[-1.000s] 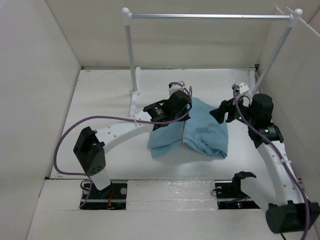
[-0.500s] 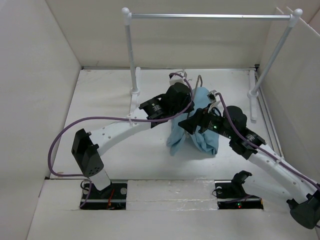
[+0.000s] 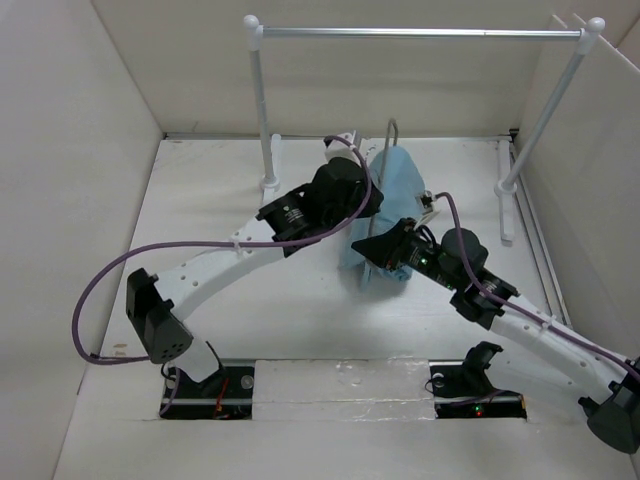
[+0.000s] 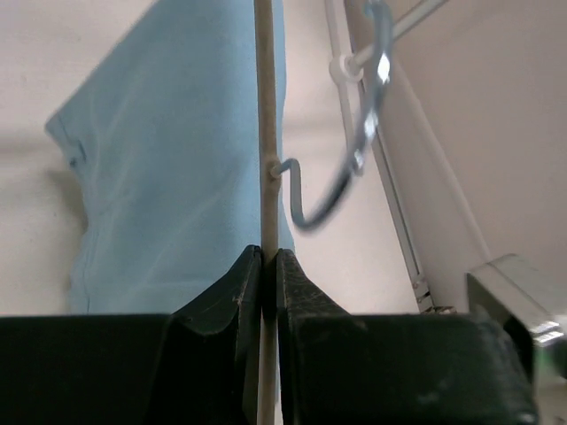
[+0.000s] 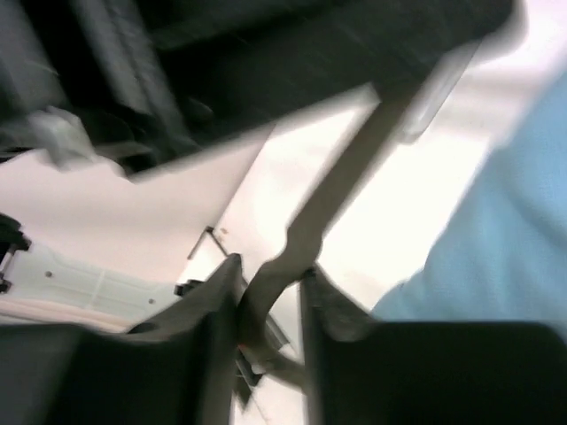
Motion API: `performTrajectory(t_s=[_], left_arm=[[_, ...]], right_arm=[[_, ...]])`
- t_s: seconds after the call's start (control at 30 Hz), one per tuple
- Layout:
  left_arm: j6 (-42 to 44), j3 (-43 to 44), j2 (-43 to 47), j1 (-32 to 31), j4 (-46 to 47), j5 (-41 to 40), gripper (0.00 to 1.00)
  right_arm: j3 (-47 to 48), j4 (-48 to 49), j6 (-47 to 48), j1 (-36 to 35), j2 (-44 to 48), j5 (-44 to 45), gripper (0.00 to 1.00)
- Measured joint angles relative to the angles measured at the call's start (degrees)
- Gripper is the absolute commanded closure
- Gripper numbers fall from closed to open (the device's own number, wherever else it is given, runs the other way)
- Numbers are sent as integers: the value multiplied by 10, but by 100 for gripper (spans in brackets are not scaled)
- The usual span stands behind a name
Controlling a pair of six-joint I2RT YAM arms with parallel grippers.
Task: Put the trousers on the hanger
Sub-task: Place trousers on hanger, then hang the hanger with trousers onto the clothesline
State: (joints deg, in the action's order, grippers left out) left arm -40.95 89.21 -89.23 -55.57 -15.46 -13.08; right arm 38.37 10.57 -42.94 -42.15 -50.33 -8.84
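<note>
My right gripper holds the hanger, and the trousers (image 3: 393,205) are already draped. Next I will lift the hanger up and outward, hook it on the silver bar (image 3: 530,34) and let go.
The light blue trousers (image 3: 393,205) hang draped over the dark grey hanger, whose wire hook (image 3: 391,132) points toward the back. My left gripper (image 3: 370,195) is shut on the hanger's bar near the hook. In the left wrist view the gripper (image 4: 268,252) pinches the thin bar (image 4: 264,133), with the hook (image 4: 359,150) to the right and the trousers (image 4: 168,168) to the left. My right gripper (image 3: 378,245) is shut on the hanger's lower end. In the blurred right wrist view the gripper (image 5: 270,270) has the grey hanger bar (image 5: 341,190) between its fingers, with the trousers (image 5: 496,257) to the right.
A silver rail (image 3: 420,33) with white ball-topped posts spans the back, its feet at the back left (image 3: 268,185) and right (image 3: 505,185). White walls close in the left, right and back sides. The two arms cross close together at the table's middle.
The left gripper has lifted the hanger, so the trousers now hang instead of lying on the table. The right gripper has swung in from the right and closed on the hanger.
</note>
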Motion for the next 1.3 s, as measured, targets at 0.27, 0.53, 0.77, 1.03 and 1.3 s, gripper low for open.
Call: performTrajectory(t_s=[0.27,0.53,0.77,1.03,1.3], left_arm=[[17,9,38,8,37,0,100],[49,85,30,9,15,38,74],[70,150,41,-4,37,87,71],[88,157,66,-5,35,87,72],[92,69,132,17,31,71,70]], right_arm=[[24,-2,-5,-3,9,28,100],[81,-25,-17,10,22,32,100],[99,-51,-19,134,5,37,100],[118,-103,-19,271,-34,-49,100],[167,-58,-33,374,-49,-123,100]])
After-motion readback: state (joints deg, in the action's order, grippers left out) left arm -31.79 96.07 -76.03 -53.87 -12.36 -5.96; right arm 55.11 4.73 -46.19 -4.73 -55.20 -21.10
